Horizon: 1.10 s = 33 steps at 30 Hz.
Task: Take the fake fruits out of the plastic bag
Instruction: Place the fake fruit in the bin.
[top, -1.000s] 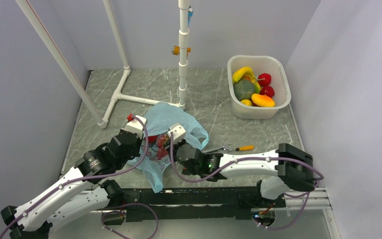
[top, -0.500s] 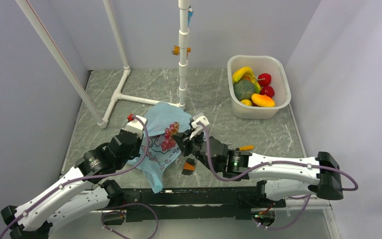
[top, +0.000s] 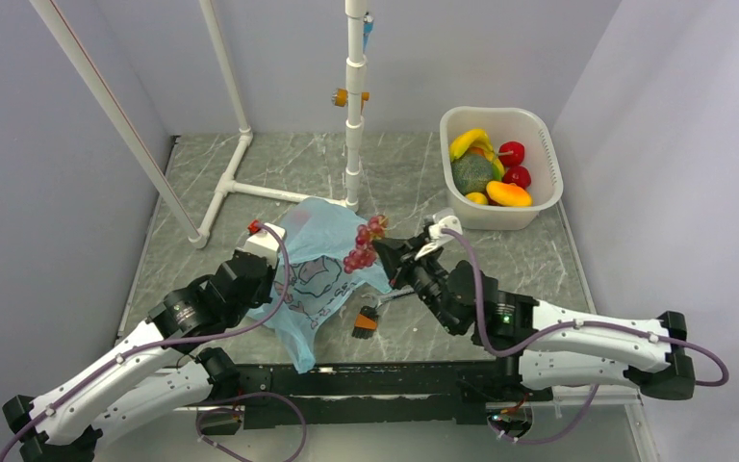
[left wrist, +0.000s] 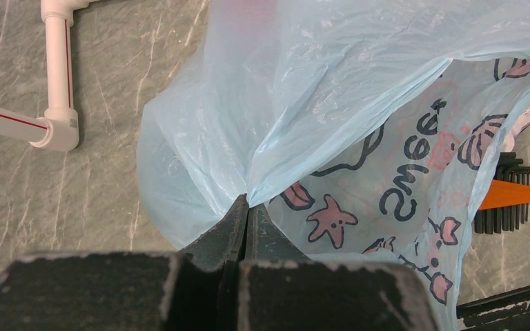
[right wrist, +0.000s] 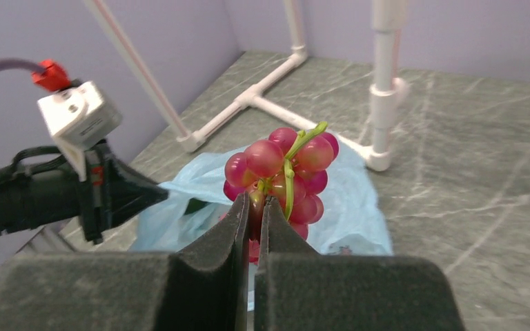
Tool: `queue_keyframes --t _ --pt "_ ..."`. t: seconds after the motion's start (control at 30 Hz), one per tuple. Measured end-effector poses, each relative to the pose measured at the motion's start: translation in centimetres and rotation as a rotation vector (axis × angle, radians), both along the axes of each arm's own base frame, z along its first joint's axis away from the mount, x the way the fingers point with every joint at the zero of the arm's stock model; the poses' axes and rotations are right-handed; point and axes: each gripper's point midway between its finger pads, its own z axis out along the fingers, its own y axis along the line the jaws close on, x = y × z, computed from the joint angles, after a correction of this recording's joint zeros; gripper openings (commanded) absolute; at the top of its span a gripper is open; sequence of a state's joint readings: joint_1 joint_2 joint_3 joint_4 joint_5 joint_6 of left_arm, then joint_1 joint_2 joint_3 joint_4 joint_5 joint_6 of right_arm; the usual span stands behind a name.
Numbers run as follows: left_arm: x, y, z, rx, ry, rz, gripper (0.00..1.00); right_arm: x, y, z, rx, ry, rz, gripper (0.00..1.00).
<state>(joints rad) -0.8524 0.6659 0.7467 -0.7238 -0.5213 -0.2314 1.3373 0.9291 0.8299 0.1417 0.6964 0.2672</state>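
My right gripper moves outward and to the right in the top view over the white tub next, to release the grapes where the other fruits lie.
The light-blue plastic bag [top: 318, 260] with a pink cartoon print lies in the middle of the table; it also fills the left wrist view [left wrist: 331, 110]. My left gripper [left wrist: 247, 200] is shut on a fold of the bag's edge and also shows in the top view [top: 271, 272]. My right gripper [right wrist: 255, 200] is shut on the dark red grape bunch [right wrist: 286, 176] and holds it in the air above the bag's right side, as the top view shows [top: 364, 245]. A banana [top: 469, 141], mango [top: 508, 194] and red fruits [top: 512, 152] lie in the white tub.
The white perforated tub [top: 539, 130] stands at the back right, with a dark green melon [top: 472, 173] in it. A white pipe frame [top: 354, 106] rises behind the bag. An orange-and-black hex key set [top: 365, 323] lies near the bag's front right.
My right gripper has pulled the grape bunch out of the bag and carried it up and to the right. The left gripper has kept its hold on the bag.
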Motion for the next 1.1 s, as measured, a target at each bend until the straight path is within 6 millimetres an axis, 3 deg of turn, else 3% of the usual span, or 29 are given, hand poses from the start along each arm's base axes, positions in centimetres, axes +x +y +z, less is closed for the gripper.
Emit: queue_keyframes --t 0.27,0.37,0.53,0.7,0.83,0.93,1.1 --pt "0.0 0.0 0.0 -0.001 -0.001 0.000 0.00 1.7 -7.6 1.6 -0.016 -0.036 -0.255 0.00" --pt "0.0 0.0 0.0 -0.001 -0.001 0.000 0.00 2.3 -10.7 1.1 -0.005 -0.031 -0.360 0.00" --pt "0.0 0.0 0.0 -0.001 0.000 0.000 0.00 4.7 -14.1 -2.3 -0.070 0.011 -0.526 0.00" --pt "0.0 0.0 0.0 -0.001 0.000 0.000 0.00 8.9 -16.1 -9.2 -0.262 0.147 -0.696 0.00" --pt "0.0 -0.1 -0.1 0.004 0.004 0.000 0.00 10.0 -16.5 -14.6 -0.413 0.252 -0.733 0.00" --pt "0.1 -0.1 -0.2 0.009 0.008 0.000 0.00 10.7 -17.2 -16.1 -0.433 0.297 -0.754 0.00" --pt "0.1 -0.1 -0.4 0.017 0.015 0.000 0.00 12.6 -19.4 -15.8 -0.398 0.331 -0.825 0.00"
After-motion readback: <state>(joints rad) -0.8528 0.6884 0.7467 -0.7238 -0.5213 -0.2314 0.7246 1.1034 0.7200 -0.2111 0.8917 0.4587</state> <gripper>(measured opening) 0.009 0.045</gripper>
